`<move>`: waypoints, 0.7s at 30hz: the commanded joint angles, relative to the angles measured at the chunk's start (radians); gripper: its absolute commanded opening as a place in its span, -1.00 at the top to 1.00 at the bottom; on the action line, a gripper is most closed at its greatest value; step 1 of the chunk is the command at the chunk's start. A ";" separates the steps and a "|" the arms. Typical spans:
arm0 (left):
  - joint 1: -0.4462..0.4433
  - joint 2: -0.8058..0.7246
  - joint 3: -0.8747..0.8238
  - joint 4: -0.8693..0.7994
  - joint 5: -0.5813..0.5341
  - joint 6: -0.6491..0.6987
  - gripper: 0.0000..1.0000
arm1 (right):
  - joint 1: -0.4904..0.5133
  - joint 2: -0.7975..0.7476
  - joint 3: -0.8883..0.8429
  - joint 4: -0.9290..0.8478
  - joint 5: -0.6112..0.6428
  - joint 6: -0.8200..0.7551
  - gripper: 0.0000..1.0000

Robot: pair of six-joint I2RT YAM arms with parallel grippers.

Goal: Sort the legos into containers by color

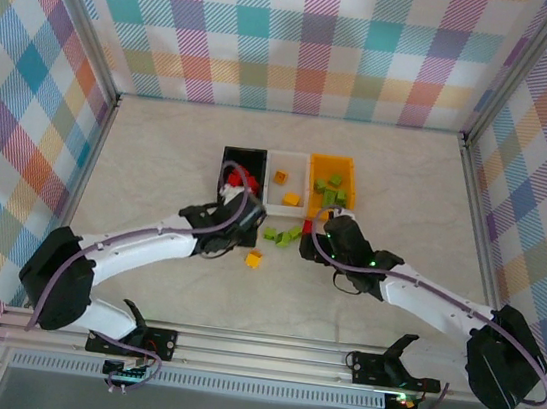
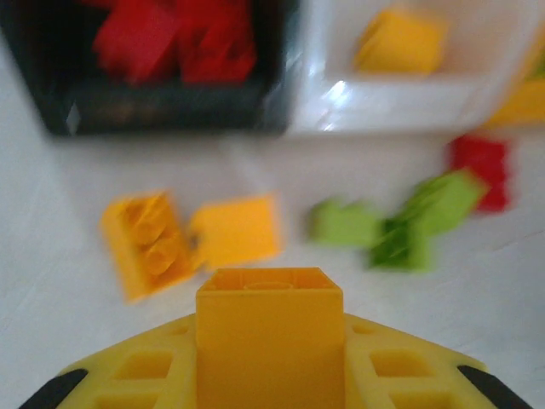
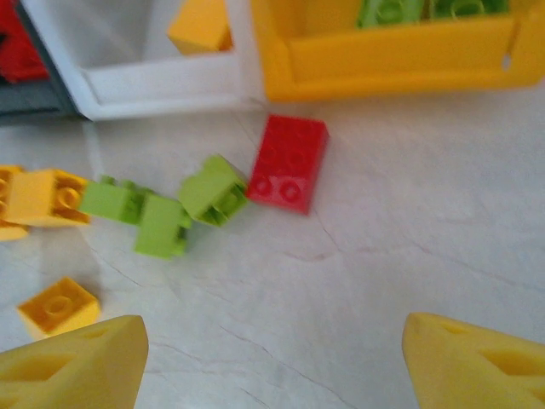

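Note:
My left gripper should next carry the yellow-orange lego outward over the white container [image 1: 284, 203] [image 2: 407, 51] beside the black one and let go, because that container already has yellow legos in it.
In the left wrist view my left gripper [image 2: 269, 366] is shut on a yellow-orange lego [image 2: 269, 319], held between its yellow fingers [image 2: 400, 375] above the table. From the top camera, it hangs just in front of the black container [image 1: 232, 153]. Red legos [image 2: 174, 38] lie in that container. The white container [image 1: 284, 203] holds yellow ones [image 1: 291, 198], and the orange container [image 1: 349, 169] holds green ones [image 1: 334, 182]. My right gripper [image 3: 272, 358] is open over bare table, short of a loose red lego [image 3: 289, 162] and green legos [image 3: 213, 189].
Loose on the table in front of the containers are two yellow legos [image 2: 145, 243], more green ones [image 2: 426, 221] and a single yellow one [image 1: 253, 258]. Checked walls enclose the table on three sides. Both arms reach in from the near edge.

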 commanded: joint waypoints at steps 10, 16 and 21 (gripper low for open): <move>0.092 0.504 0.599 -0.027 0.032 0.149 0.39 | 0.005 -0.050 -0.080 -0.001 -0.018 0.084 -0.58; 0.125 0.668 0.780 -0.091 0.041 0.152 0.26 | 0.011 -0.053 -0.088 0.004 -0.039 0.093 -0.58; 0.129 0.686 0.834 -0.116 0.072 0.146 -0.10 | 0.016 -0.051 -0.086 0.007 -0.046 0.099 -0.58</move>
